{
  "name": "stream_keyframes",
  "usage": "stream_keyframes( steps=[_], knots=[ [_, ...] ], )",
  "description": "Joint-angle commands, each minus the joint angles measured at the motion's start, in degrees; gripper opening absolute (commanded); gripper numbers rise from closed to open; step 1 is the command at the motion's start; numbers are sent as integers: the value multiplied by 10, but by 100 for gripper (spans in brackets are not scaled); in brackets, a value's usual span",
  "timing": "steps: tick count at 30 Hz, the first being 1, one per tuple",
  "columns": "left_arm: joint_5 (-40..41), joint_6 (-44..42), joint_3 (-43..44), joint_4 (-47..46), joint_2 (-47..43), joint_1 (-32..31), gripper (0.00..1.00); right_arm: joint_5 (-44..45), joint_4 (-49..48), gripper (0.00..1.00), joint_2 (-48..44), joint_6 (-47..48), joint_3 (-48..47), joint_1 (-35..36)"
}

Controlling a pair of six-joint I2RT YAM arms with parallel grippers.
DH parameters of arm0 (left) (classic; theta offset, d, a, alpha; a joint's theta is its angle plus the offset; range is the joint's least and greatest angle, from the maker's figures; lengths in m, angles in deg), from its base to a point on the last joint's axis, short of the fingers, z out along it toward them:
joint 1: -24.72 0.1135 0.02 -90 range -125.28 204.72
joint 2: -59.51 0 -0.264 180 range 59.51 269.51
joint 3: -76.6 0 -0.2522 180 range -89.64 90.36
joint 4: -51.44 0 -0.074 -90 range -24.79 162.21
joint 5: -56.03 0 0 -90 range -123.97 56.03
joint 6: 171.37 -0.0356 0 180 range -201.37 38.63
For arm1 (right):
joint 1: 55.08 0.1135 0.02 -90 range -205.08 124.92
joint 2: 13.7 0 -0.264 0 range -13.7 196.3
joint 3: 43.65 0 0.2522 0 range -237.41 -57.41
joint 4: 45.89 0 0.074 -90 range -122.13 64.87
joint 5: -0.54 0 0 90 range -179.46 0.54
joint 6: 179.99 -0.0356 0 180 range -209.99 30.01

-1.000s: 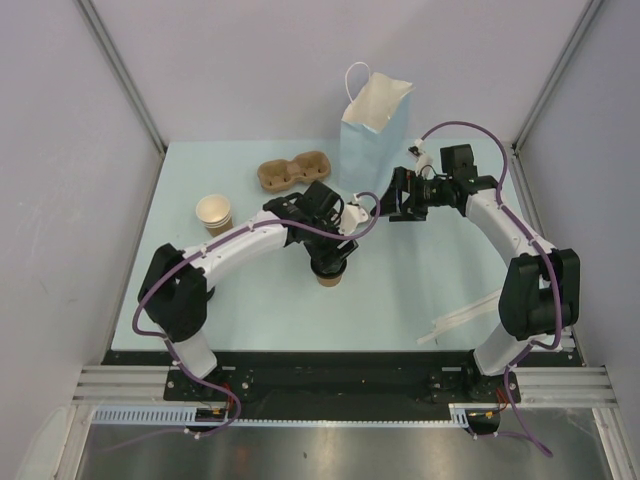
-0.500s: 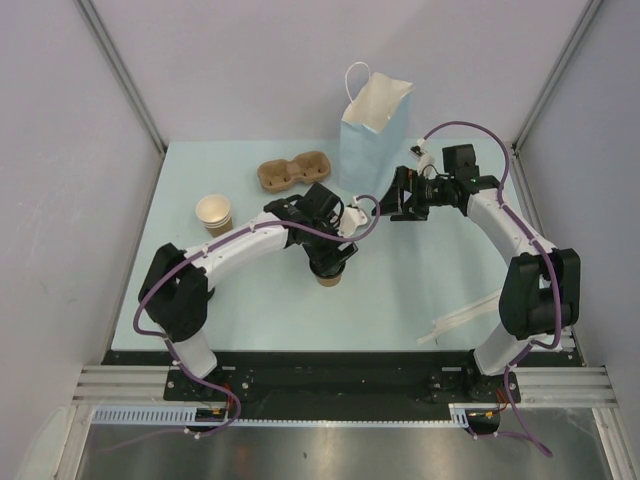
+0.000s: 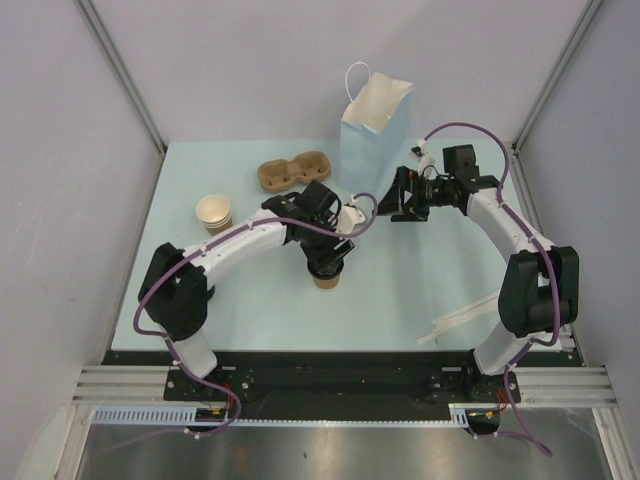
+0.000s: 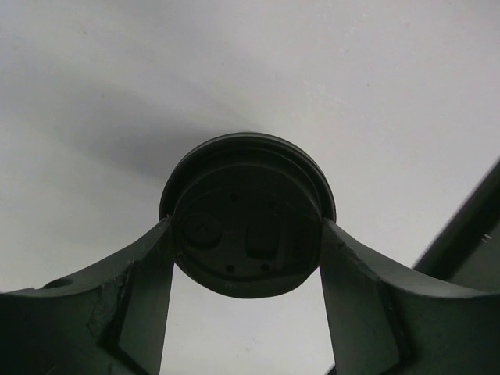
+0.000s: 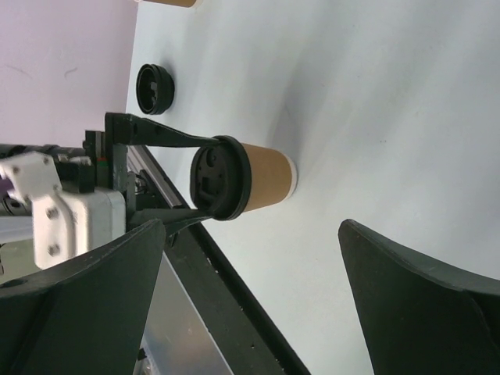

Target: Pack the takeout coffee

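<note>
Next, my left gripper will lift the takeout coffee [image 3: 327,279] outward, then lower it beside the lidless tan cup.
The takeout coffee [image 3: 327,279], a brown paper cup with a black lid, stands upright on the table near the middle. My left gripper [image 3: 326,264] comes down on it from above. In the left wrist view the lid [image 4: 248,215] fills the gap and both fingers [image 4: 141,273] touch its rim. The right wrist view shows the cup [image 5: 266,178] with the left fingers [image 5: 156,137] on either side of its lid. My right gripper [image 3: 394,207] is open and empty, to the right of the cup beside the blue paper bag [image 3: 375,135]; its jaws stand wide apart [image 5: 251,234].
The bag stands open at the back centre. A brown two-cup carrier [image 3: 293,172] lies left of it. A stack of lidless tan cups [image 3: 213,212] stands at the left. A loose black lid [image 5: 155,87] lies on the table. White strips [image 3: 465,320] lie at the front right.
My left gripper and the cup have shifted very slightly to the left. The right arm has barely moved.
</note>
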State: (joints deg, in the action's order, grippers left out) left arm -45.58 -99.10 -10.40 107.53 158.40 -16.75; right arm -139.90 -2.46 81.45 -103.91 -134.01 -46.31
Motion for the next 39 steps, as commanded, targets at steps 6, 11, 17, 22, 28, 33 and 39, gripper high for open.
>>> stream_keyframes(
  steps=[6, 11, 17, 22, 28, 33, 39],
  knots=[
    [-212, 39, 99, 123, -30, 110, 32, -15, -14, 100, -1, -7, -6, -4],
    [-197, 34, 132, 153, -15, 169, 30, -16, -15, 100, 1, -9, -6, -4],
    [-19, 26, 135, 99, -16, 220, 29, -17, -17, 100, 2, -11, -6, -4],
    [65, 15, 136, 72, 9, 243, 29, -18, -19, 99, 5, -11, -6, -4],
    [103, 15, 106, 31, 25, 247, 30, -17, -20, 100, 7, -13, -6, -3],
    [101, 25, 89, 4, 36, 254, 32, -18, -17, 100, 6, -10, -6, -3],
    [91, 34, 74, -4, 49, 261, 37, -19, -20, 100, 7, -11, -6, -4]
  ],
)
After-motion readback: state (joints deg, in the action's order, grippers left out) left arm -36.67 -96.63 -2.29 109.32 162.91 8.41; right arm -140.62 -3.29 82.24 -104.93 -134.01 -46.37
